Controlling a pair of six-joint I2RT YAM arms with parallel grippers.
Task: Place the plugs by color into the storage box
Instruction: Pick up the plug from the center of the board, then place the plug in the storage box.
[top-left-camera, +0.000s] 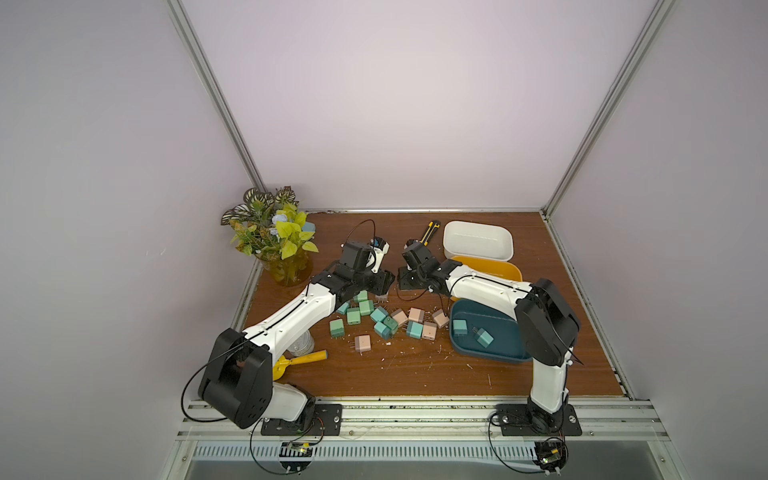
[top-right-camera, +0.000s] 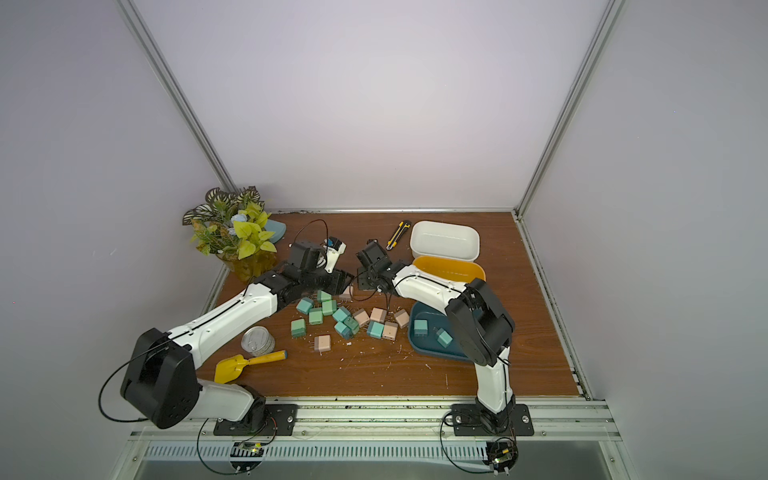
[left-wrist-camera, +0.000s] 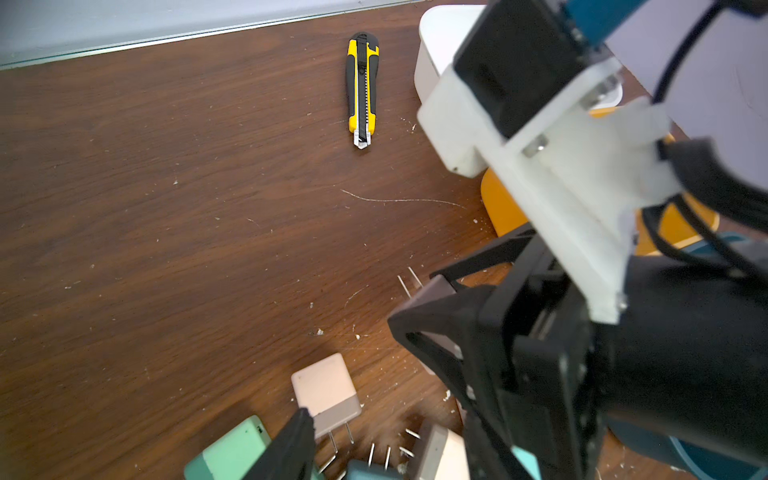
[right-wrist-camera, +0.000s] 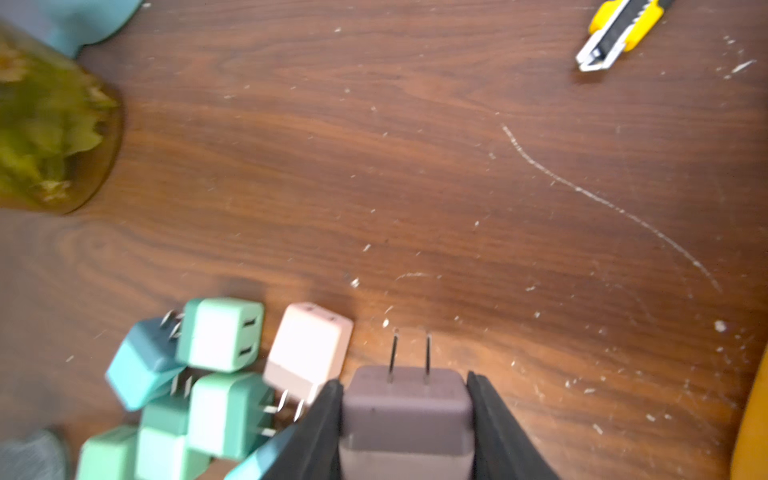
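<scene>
Next, the right gripper lifts the pink plug away from the heap and over the orange tray (top-left-camera: 489, 268) (right-wrist-camera: 756, 448) for release. The dark teal tray holds bluish-green plugs.
Several teal, mint and pink plugs (top-left-camera: 378, 318) lie heaped mid-table. My right gripper (right-wrist-camera: 405, 399) is shut on a pink plug (right-wrist-camera: 405, 411), its prongs pointing away from the wrist, just above the table at the heap's far edge (top-left-camera: 405, 286). My left gripper (left-wrist-camera: 386, 453) hovers low over the heap with its jaws apart. One finger (left-wrist-camera: 291, 444) shows beside a pink plug (left-wrist-camera: 326, 388); the other shows in front of the right gripper. The storage box is three stacked-edge trays: dark teal (top-left-camera: 498, 351) holding two bluish-green plugs (top-left-camera: 459, 328), orange (top-left-camera: 498, 268) and white (top-left-camera: 478, 240).
A yellow-black utility knife (top-left-camera: 430, 230) lies behind the right gripper. A potted plant (top-left-camera: 274, 237) stands at the far left. A tin can (top-left-camera: 301, 345) and a yellow scoop (top-left-camera: 299, 361) sit under the left arm. The two grippers are close together.
</scene>
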